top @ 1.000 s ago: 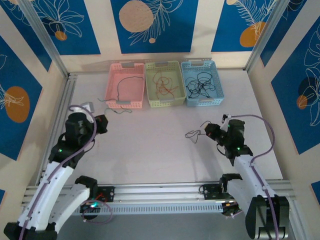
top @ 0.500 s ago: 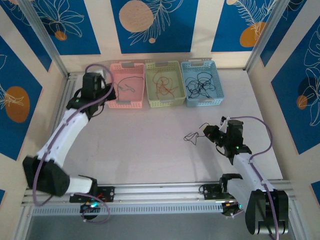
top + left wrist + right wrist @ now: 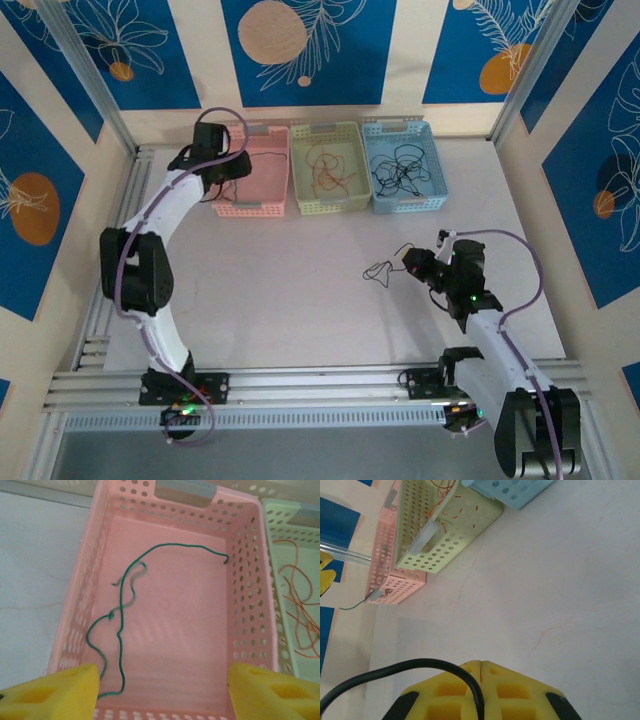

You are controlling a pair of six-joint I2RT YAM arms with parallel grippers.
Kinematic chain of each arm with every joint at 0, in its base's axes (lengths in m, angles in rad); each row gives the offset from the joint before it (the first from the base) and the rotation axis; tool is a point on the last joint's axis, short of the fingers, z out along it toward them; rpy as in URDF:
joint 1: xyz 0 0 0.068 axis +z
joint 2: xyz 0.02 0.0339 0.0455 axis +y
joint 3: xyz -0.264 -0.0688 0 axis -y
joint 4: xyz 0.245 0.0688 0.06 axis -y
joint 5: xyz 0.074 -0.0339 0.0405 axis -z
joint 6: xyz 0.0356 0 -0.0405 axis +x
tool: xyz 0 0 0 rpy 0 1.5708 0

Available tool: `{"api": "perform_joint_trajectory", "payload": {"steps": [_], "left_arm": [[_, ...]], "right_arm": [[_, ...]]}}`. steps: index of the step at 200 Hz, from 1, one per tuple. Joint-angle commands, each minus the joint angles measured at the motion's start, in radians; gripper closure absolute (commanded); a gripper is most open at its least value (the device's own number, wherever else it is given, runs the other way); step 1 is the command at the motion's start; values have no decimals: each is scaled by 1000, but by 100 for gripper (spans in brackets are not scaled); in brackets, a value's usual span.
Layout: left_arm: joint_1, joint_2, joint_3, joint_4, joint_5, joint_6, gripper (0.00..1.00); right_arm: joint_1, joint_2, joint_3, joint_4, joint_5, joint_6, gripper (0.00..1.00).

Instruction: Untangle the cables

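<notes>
The basket of black cables is outward of my right gripper, so it should move outward over the blue basket (image 3: 514,491) and let go of the black cable.
My left gripper (image 3: 162,695) hangs open over the pink basket (image 3: 250,605), its yellow fingers (image 3: 55,692) wide apart with nothing between them. A green cable (image 3: 120,630) lies loose on that basket's floor, part of it blurred. From above, the left gripper (image 3: 232,165) sits at the basket's left rim. My right gripper (image 3: 481,665) is shut on a black cable (image 3: 420,665) that arcs off to the left. In the top view the right gripper (image 3: 412,264) stays low over the table, and the black cable (image 3: 380,270) trails left of it in a small loop.
Three baskets stand in a row at the back: the pink basket (image 3: 248,210), a pale green basket (image 3: 325,207) holding orange-red cables (image 3: 325,172), and a blue basket (image 3: 410,205) holding tangled black cables (image 3: 400,170). Aluminium rails frame the table.
The left arm swung from the near left up to the pink basket, opened, and let the green cable drop in. The right arm barely moved.
</notes>
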Motion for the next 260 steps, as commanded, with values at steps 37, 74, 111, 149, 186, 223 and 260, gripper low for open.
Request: {"api": "perform_joint_trajectory", "payload": {"steps": [37, 74, 111, 149, 186, 223, 260], "left_arm": [[-27, -566, -455, 105, 152, -66, 23], [-85, -861, -777, 125, 121, -113, 19], [-87, -1023, -882, 44, 5, -82, 0], [-87, -1056, -906, 26, -89, -54, 0], [-87, -1086, -954, 101, -199, -17, 0], [-87, -1128, -1066, 303, -366, 102, 0], [-87, -1132, -1277, 704, -408, 292, 0]], "right_arm": [[14, 121, 210, 30, 197, 35, 100], [-41, 474, 583, -15, 287, 67, 100], [-81, 867, 1040, -194, 293, 88, 73], [-75, 1043, 1338, -414, 312, 29, 47], [-86, 802, 1084, -388, 296, -40, 45], [-61, 410, 584, -252, 432, -208, 44], [-11, 37, 127, 35, 595, -456, 44]]}}
